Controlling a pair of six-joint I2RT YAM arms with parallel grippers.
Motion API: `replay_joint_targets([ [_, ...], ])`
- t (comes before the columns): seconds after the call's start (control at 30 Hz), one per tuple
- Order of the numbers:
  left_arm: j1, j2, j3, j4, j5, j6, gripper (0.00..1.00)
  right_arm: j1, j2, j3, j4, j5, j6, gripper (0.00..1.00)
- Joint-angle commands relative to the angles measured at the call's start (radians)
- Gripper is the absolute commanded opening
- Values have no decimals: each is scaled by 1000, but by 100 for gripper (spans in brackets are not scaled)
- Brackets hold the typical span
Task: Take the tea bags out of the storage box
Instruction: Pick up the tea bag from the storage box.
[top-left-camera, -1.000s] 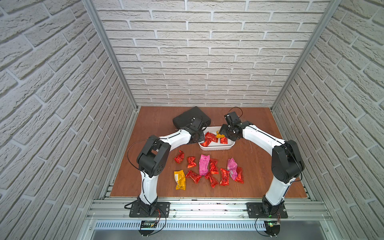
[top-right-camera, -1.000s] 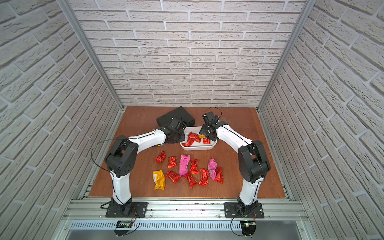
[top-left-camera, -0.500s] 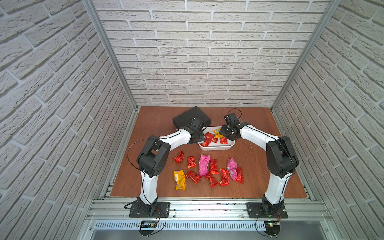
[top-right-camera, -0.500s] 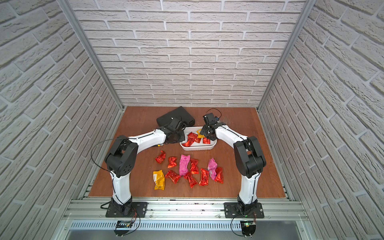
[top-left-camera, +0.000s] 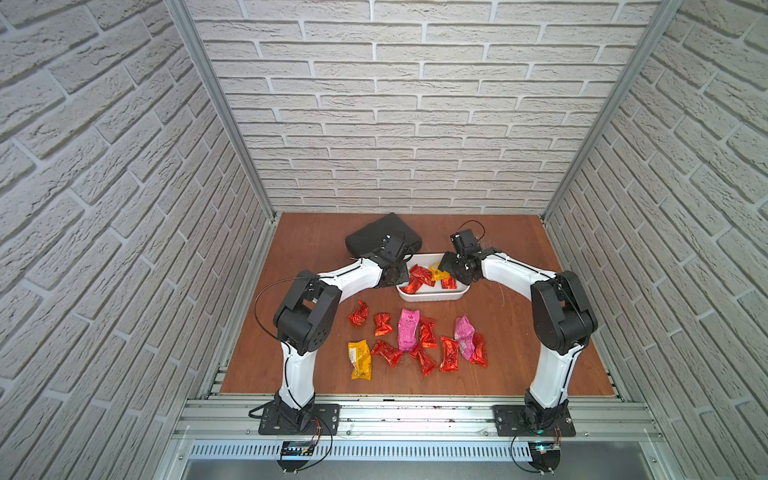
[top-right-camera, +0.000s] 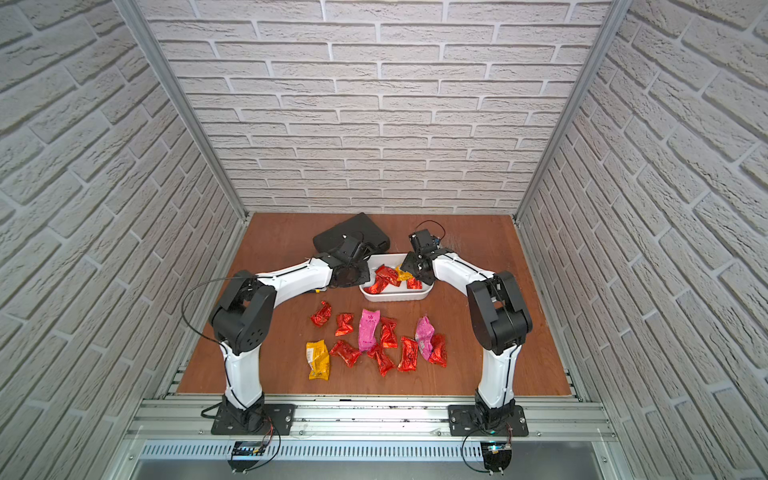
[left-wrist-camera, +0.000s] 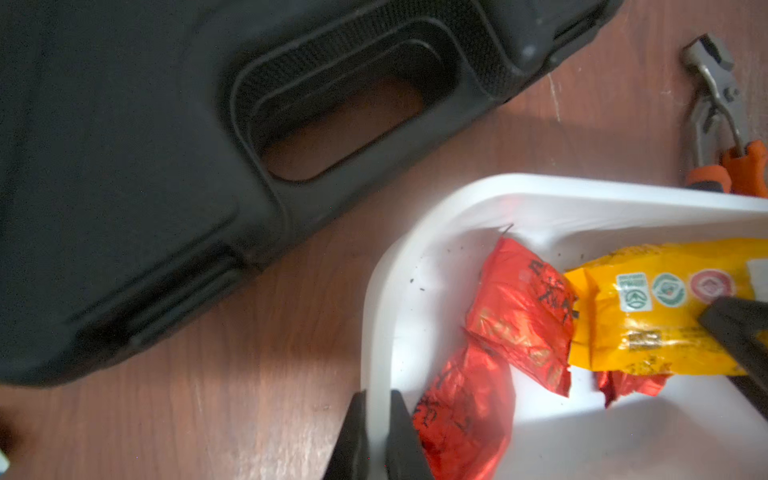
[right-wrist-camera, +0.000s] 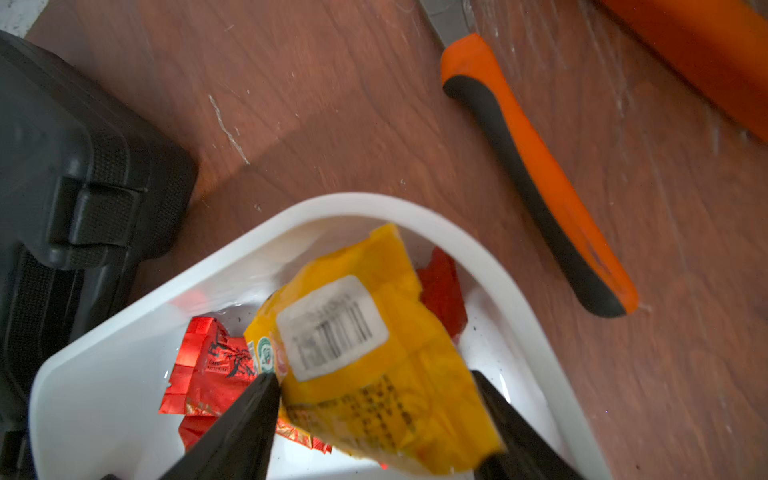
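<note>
I should next close my right gripper's open fingers onto the sides of the yellow tea bag inside the box, because the bag is already between them.
The white storage box stands at mid-table, holding several red tea bags and one yellow tea bag. My left gripper is shut on the box's left rim, one finger inside the wall and one outside. My right gripper reaches into the box's far right end, open wide astride the yellow tea bag. The bag's edges touch both fingers and it looks blurred. More tea bags, red, pink and a yellow one, lie scattered on the table in front of the box.
A black hard case lies right behind the box's left end, close to my left wrist. Orange-handled pliers lie on the brown table behind the box's right end. Brick-pattern walls enclose three sides.
My right arm's elbow has swung inward and its gripper has edged a little further over the box. The left arm and the box have not moved.
</note>
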Motion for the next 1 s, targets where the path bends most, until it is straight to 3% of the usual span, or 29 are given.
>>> replay_joint_targets([
  [0.0, -1, -12, 34, -3, -11, 3, 0, -19, -30, -21, 40, -3, 5, 71],
  [0.17, -1, -17, 32, -7, -11, 3, 0, -37, -15, -21, 102, -35, -17, 58],
  [0.37, -1, -30, 23, -10, -23, 6, 0, -39, -55, -28, 119, -73, -47, 25],
  [0.5, -1, -28, 23, -9, -23, 5, 0, -40, -101, -40, 110, -110, -74, 12],
  [0.8, -1, -22, 18, -3, -23, 13, 0, -52, -253, -52, 21, -211, -209, 6],
  [0.97, -1, -20, 22, 3, -23, 39, 0, -89, -384, -114, -72, -205, -292, 3],
])
